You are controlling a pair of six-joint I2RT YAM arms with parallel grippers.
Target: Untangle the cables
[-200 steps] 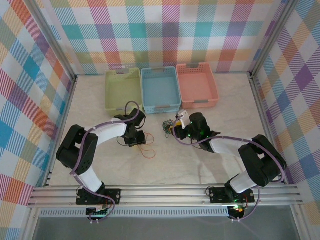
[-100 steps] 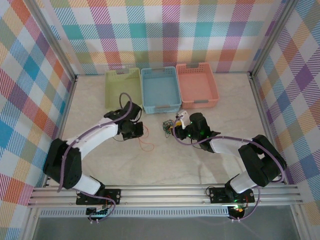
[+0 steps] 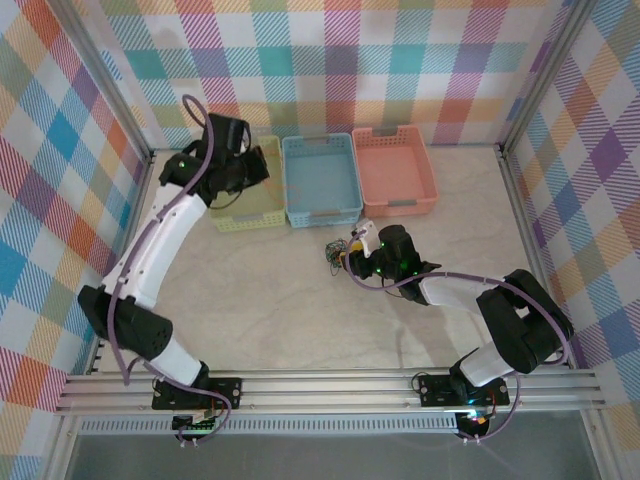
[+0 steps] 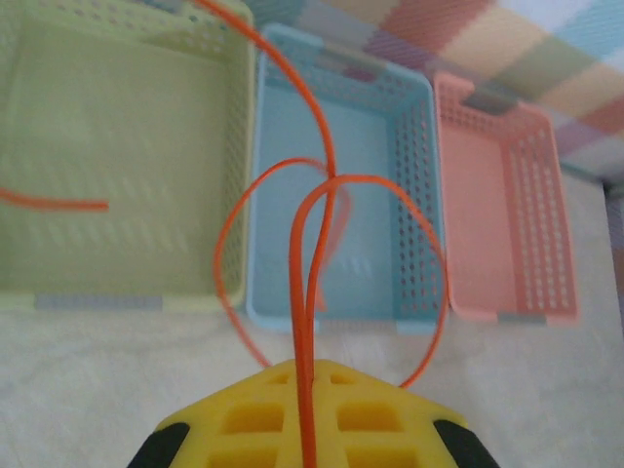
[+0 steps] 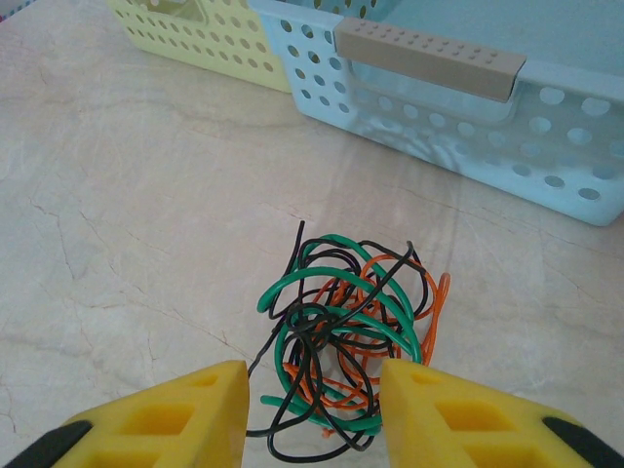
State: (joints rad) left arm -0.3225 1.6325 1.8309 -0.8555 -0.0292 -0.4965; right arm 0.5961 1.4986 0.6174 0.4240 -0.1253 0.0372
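The single orange cable already hangs clear of the tangle (image 3: 334,254). My left gripper will go down into the green basket (image 3: 252,194) next and release the cable over the basket's bottom.
A tangle of cables (image 5: 343,336), green, black and orange, lies on the marble table in front of the blue basket. My right gripper (image 5: 314,414) is open low over the table, with its yellow fingers (image 5: 171,419) on either side of the tangle's near part. From above, the tangle (image 3: 334,254) sits just left of the right gripper (image 3: 348,258). My left gripper (image 4: 307,414) is shut on a single orange cable (image 4: 327,185), which loops out ahead of it in the air. From above, that left gripper (image 3: 250,168) is raised over the green basket.
Three baskets stand side by side at the back: green (image 3: 245,218), blue (image 3: 320,180) and pink (image 3: 393,170). In the left wrist view the green basket (image 4: 117,146), the blue basket (image 4: 341,205) and the pink basket (image 4: 497,195) lie below the hanging cable. Checkered walls close in the table.
My left gripper shut on the orange cable at the table, then rose and swung back-left over the green basket with it. The right arm and the tangle have not moved.
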